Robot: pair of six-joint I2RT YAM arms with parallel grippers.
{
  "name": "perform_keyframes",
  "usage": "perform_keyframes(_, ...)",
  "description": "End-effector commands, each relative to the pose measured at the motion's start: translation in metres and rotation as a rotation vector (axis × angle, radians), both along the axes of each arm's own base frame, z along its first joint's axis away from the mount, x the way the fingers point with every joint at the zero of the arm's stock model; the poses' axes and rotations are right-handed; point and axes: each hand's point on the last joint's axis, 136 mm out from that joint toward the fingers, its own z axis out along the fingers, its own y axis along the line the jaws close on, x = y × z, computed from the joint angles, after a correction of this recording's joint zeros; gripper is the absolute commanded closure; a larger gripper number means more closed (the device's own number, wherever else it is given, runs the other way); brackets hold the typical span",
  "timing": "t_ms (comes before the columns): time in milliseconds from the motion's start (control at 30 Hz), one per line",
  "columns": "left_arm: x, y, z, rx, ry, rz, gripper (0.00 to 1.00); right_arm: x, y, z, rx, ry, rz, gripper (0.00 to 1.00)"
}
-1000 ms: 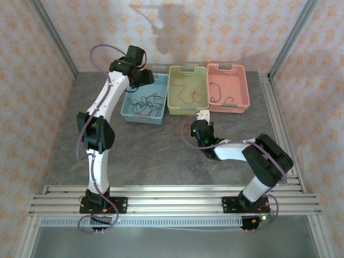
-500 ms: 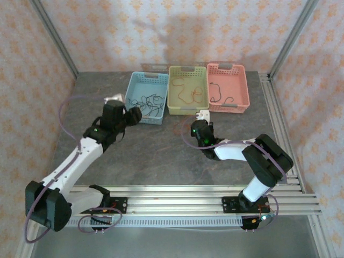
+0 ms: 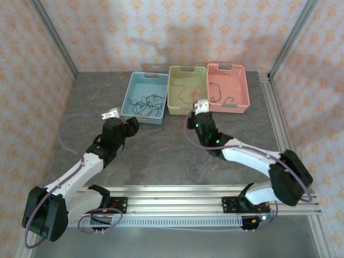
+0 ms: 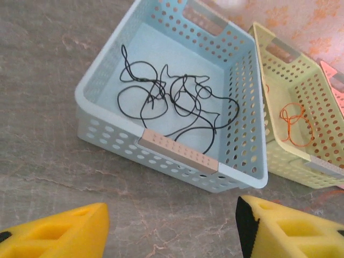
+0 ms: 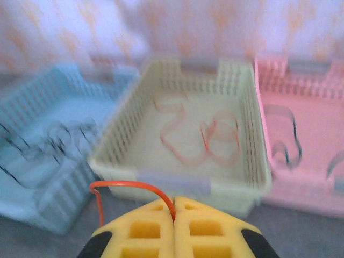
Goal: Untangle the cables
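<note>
My right gripper lifts the orange-red cable outward over the yellow-green basket (image 5: 177, 183) with the other orange cables next, then releases the cable.
A tangle of black cables (image 4: 183, 102) lies in the blue basket (image 4: 177, 150). In the top view my left gripper (image 3: 110, 114) sits low by that basket's front left corner. Its yellow fingers stand wide apart over bare table, and my left gripper (image 4: 172, 220) is open with nothing in it. My right gripper (image 5: 174, 204) is shut on an orange-red cable (image 5: 129, 184) that loops off to the left. It hovers just before the yellow-green basket (image 5: 177, 183), where more orange cables (image 5: 215, 134) lie. From above, the right gripper (image 3: 201, 105) is at that basket's front right corner.
The pink basket (image 3: 228, 67) at the right holds a dark cable (image 3: 220, 99). The three baskets stand in a row at the back. Aluminium rails run along the front edge (image 3: 172, 196) and the right side (image 3: 279, 123). Patterned walls close in the table.
The left arm swung down from above the blue basket to low on the table at its front left, jaws a little wider. The right arm rose in front of the yellow-green basket, still shut.
</note>
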Motion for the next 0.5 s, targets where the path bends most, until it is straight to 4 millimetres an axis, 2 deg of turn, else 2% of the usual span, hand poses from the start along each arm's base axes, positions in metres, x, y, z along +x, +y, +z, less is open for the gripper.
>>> perform_keyframes(0,-0.001,0.011,0.008,0.007,-0.061,0.061,0.33,0.000,-0.006,0.097,-0.017,-0.118,0.009,1.00)
perform_keyframes(67,-0.003,0.013,0.008,0.006,-0.065,0.075,0.31,0.011,-0.010,0.142,-0.010,-0.168,-0.002,1.00)
perform_keyframes(100,-0.003,0.014,0.007,0.007,-0.062,0.081,0.31,0.018,-0.012,0.157,-0.004,-0.183,-0.010,1.00)
perform_keyframes(167,-0.004,0.017,0.007,0.005,-0.058,0.096,0.29,0.035,-0.014,0.186,-0.012,-0.218,-0.032,1.00)
perform_keyframes(267,-0.007,0.023,0.006,0.005,-0.055,0.129,0.26,0.064,-0.016,0.214,-0.024,-0.247,-0.068,1.00)
perform_keyframes(367,-0.008,0.024,0.006,0.003,-0.060,0.137,0.26,0.100,-0.021,0.220,0.009,-0.245,-0.103,1.00)
perform_keyframes(433,-0.008,0.025,0.007,0.003,-0.061,0.140,0.26,0.126,-0.023,0.210,0.034,-0.219,-0.116,1.00)
perform_keyframes(467,-0.009,0.025,0.007,0.002,-0.063,0.138,0.26,0.141,-0.023,0.199,0.048,-0.190,-0.121,1.00)
